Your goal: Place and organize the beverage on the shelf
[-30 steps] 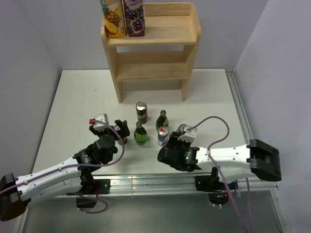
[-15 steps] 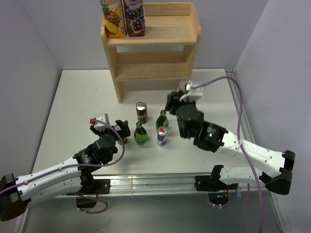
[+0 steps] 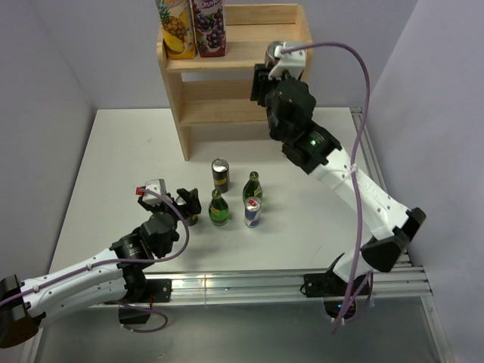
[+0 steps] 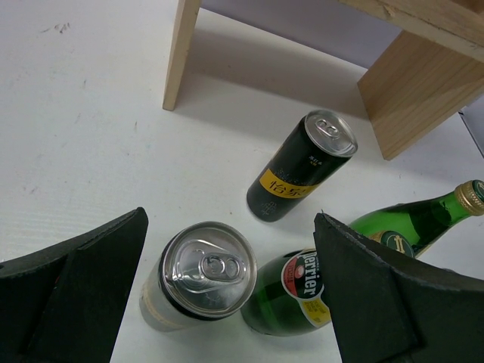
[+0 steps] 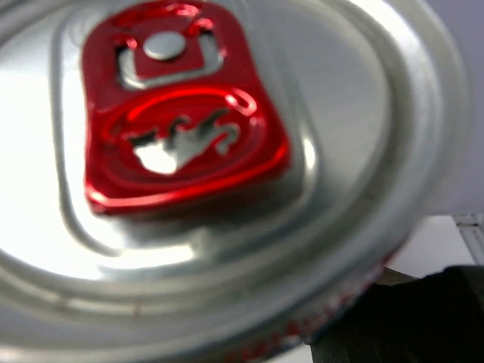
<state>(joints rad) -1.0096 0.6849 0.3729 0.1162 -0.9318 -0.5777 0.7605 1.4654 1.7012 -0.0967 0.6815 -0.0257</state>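
Observation:
The juice cartons occupy the opposite end of the top level, so next my right gripper needs to carry the can outward onto the top level's bare end (image 3: 284, 32) and release it there.
The three-tier wooden shelf (image 3: 240, 85) stands at the back of the table. My right gripper (image 3: 262, 82) is raised in front of its upper tiers, right of centre. It is shut on a can with a red tab (image 5: 189, 151), whose top fills the right wrist view, and one dark finger (image 5: 431, 318) shows at its rim. The can's top shows in the top view. My left gripper (image 3: 189, 204) is open low over the table. In the left wrist view it (image 4: 227, 302) straddles a silver-topped cream can (image 4: 200, 276), with a green Perrier bottle (image 4: 302, 291) beside that can.
Two juice cartons (image 3: 193, 26) stand at the left of the shelf's top tier. On the table are a black can (image 3: 219, 175), two green bottles (image 3: 253, 187) (image 3: 218, 209) and a blue-silver can (image 3: 253, 214). A metal rail (image 3: 374, 174) runs along the table's right edge.
My right arm swung from the table's front up and back to the shelf's upper tiers. My left arm barely moved. The drinks on the table stayed put.

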